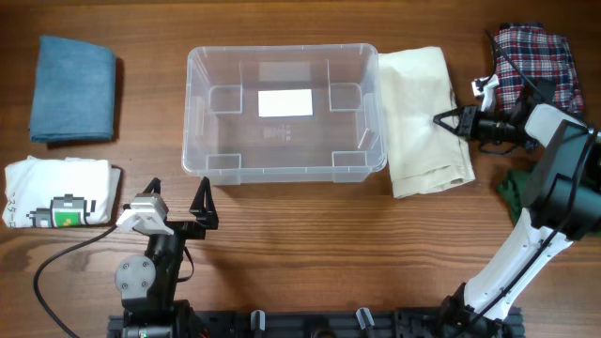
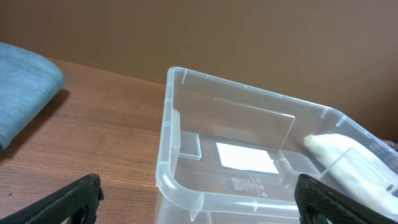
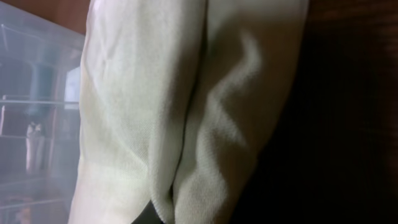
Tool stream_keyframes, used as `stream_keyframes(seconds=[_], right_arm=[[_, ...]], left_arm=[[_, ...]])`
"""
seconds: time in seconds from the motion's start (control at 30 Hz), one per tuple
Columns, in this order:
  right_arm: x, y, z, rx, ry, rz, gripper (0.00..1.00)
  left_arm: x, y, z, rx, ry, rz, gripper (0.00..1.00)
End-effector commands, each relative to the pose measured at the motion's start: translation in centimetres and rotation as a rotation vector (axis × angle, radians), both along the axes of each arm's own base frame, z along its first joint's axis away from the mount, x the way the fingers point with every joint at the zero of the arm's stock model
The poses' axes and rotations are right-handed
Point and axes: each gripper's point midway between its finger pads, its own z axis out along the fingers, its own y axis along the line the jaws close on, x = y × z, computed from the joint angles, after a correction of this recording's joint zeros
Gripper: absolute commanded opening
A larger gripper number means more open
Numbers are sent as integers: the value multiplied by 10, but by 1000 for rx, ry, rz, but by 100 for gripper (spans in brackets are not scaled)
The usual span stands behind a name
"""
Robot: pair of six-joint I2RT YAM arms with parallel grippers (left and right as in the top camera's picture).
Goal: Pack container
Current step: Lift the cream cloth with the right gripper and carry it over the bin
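The bin beside the cloth is empty, so the robot will lift its right gripper, move it left in the overhead view over the bin's base (image 1: 285, 111) (image 3: 38, 121), and let go of the cloth.
The container (image 1: 199, 113) is a clear plastic bin with a white label on its base, standing at the middle back of the table; it also shows in the left wrist view (image 2: 180, 180). My left gripper (image 1: 178, 202) is open and empty, just in front of the bin's front left corner. My right gripper (image 1: 447, 120) reaches in from the right at the right edge of a folded cream cloth (image 1: 423, 122) lying beside the bin. The cloth fills the right wrist view (image 3: 186, 106), bunched into a fold; the fingers are hidden there and look closed on the cloth.
A folded blue cloth (image 1: 73, 89) lies at the back left. A white printed shirt (image 1: 61, 192) lies front left. A plaid cloth (image 1: 535, 61) is at the back right and a green cloth (image 1: 512, 192) lies under the right arm.
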Motion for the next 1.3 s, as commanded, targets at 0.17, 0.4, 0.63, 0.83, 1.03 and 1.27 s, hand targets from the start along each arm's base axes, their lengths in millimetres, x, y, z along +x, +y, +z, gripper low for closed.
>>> stream_keyframes(seconds=[0.17,0.4,0.63,0.83,1.03,1.27], right_arm=[[15,-28,158,-313,-306,-79,4],[-21,11,308,-615,-785,54,4],[-72,114,391,-751,-1244,352,4],[-95,207,383,-696,-1438,658,4],[-73,273,354,-740,-1492,768,4],[-33,327,297,-850,-1514,861,4]], left_arm=[[0,0,-2,16,-1,1,100],[0,0,-2,16,-1,1,100],[0,0,-2,16,-1,1,100],[0,0,-2,16,-1,1,100],[0,0,-2,16,-1,1,100],[0,0,-2,16,-1,1,100]])
